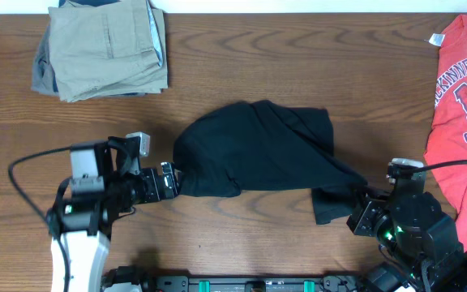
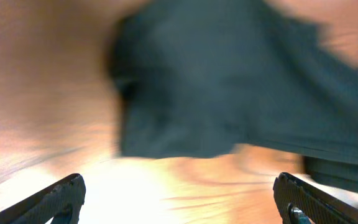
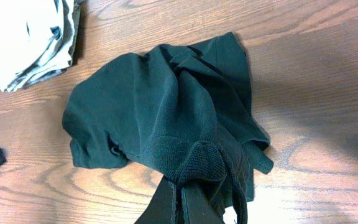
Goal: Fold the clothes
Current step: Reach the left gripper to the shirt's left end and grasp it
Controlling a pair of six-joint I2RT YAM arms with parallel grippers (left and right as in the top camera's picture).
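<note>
The shirt's near corner is just beyond my left gripper's open fingers, so I will lower it toward the table and onto that corner next.
The clothes, a black T-shirt point(image 1: 250, 150), lie crumpled in a heap at the middle of the wooden table. My left gripper point(image 1: 169, 182) is at the shirt's left edge, open. In the blurred left wrist view its fingers stand wide apart over bare wood, the gripper point(image 2: 179, 186) just short of the shirt point(image 2: 229, 81). My right gripper point(image 1: 362, 203) is at the shirt's lower right end. The right wrist view shows that gripper point(image 3: 180, 186) shut on a bunched fold of the shirt point(image 3: 160, 106), pinched between the fingertips.
A stack of folded grey clothes point(image 1: 104, 49) lies at the back left, also seen in the right wrist view. A red T-shirt point(image 1: 464, 105) with white lettering hangs over the right side of the table. Bare wood surrounds the black shirt.
</note>
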